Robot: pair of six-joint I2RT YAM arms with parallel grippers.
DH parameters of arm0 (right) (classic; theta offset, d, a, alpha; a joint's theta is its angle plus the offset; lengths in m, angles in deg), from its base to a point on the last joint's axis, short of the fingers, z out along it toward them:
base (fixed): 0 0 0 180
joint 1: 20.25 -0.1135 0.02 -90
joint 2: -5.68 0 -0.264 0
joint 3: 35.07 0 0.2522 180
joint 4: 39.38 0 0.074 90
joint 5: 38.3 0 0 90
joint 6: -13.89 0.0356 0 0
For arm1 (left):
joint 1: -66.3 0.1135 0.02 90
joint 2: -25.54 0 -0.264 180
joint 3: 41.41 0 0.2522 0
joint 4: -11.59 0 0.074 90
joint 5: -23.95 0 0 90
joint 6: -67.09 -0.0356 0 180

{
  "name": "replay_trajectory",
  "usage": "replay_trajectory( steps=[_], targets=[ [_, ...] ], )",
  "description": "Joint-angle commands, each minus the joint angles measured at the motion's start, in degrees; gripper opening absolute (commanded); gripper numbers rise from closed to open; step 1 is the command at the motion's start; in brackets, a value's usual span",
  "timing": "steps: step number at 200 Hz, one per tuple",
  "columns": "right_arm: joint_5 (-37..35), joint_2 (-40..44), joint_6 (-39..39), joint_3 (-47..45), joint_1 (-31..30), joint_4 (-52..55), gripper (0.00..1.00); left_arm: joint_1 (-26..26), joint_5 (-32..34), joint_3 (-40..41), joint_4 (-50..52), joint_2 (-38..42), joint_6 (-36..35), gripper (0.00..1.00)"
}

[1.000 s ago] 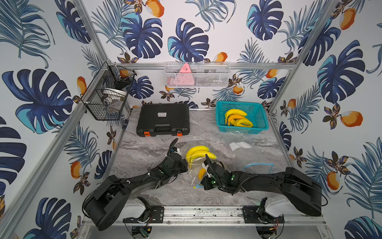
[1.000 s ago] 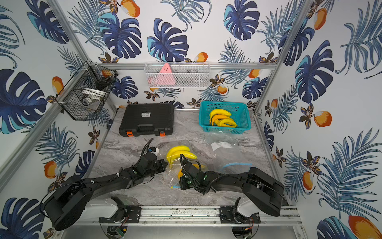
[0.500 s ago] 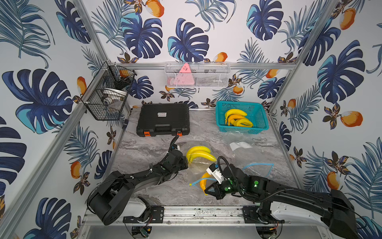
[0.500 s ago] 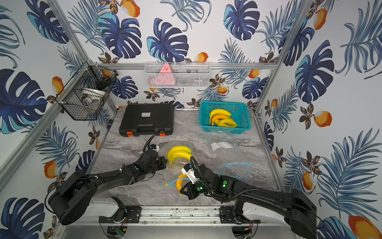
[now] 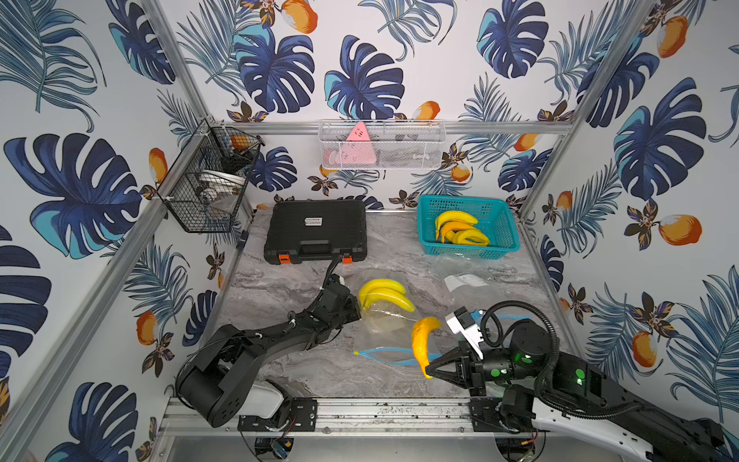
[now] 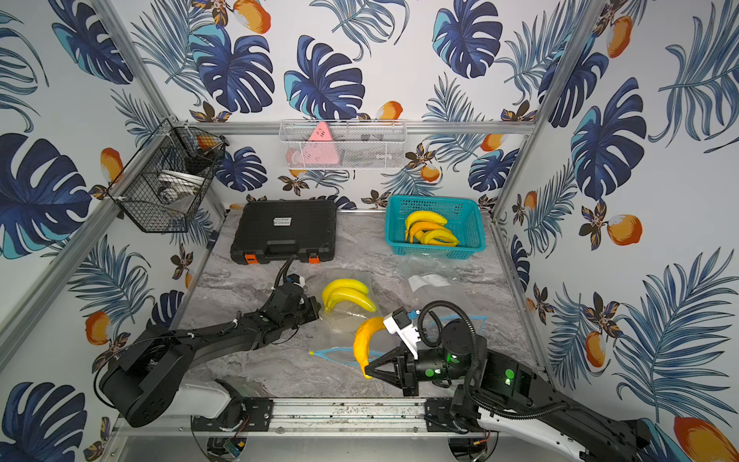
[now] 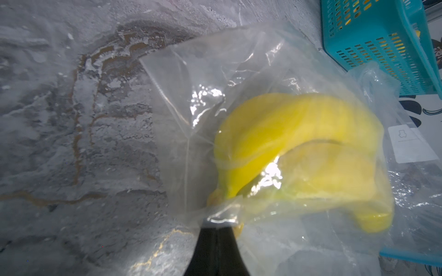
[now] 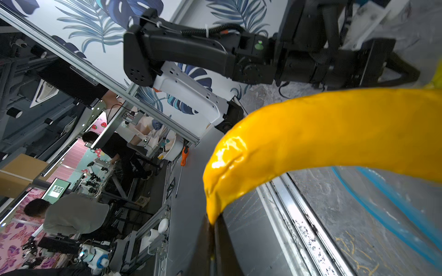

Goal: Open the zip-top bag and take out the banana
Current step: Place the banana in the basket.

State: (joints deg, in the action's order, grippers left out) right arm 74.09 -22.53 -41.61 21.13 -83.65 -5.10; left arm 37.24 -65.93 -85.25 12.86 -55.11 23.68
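My right gripper moves outward next and releases the orange-yellow banana's stem tip over the bananas in the teal basket, since that basket stands outward of the gripper.
An orange-yellow banana (image 5: 423, 340) (image 6: 363, 340) (image 8: 334, 133) hangs clear of the table, outside the bag. My right gripper (image 5: 428, 366) (image 6: 368, 372) (image 8: 212, 223) is shut on its lower tip. The clear zip-top bag (image 5: 384, 325) (image 7: 215, 71) lies on the marble table. Its blue zip edge (image 5: 384, 353) gapes open toward the front. A yellow banana bunch (image 5: 384, 294) (image 7: 299, 133) is still inside the bag. My left gripper (image 5: 356, 311) (image 6: 318, 310) (image 7: 218, 225) is shut on the bag's plastic beside the bunch.
A teal basket (image 5: 502, 244) holding bananas stands at the back right, a black case (image 5: 316, 232) at the back left. Another clear bag with a white label (image 5: 464, 280) lies before the basket. A wire basket (image 5: 208, 192) hangs on the left wall.
My right gripper has drawn back toward the front right, pulling the orange-yellow banana out of the bag and lifting it. The left gripper has stayed shut on the bag.
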Motion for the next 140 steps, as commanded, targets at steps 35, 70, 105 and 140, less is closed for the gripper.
replay_trajectory(
  steps=[35, 70, 105, 140],
  targets=[
    [-49.01, -9.94, -22.03, 11.53, 0.52, 4.39, 0.00, 0.22, -2.11, 0.02, -2.65, -0.75, 0.49, 0.00],
    [-36.16, -24.53, -26.47, 16.98, 20.54, -1.00, 0.00, 0.08, -4.67, 1.62, -4.97, -0.05, 2.53, 0.00],
    [-5.95, -39.06, -20.75, 17.95, 49.38, -12.62, 0.00, 0.08, -4.36, 2.49, -4.39, 1.66, 2.50, 0.00],
    [2.35, -60.74, -23.81, 29.38, 57.34, -16.11, 0.00, 0.08, -4.91, 0.72, -3.86, -0.20, 1.40, 0.00]
  ],
)
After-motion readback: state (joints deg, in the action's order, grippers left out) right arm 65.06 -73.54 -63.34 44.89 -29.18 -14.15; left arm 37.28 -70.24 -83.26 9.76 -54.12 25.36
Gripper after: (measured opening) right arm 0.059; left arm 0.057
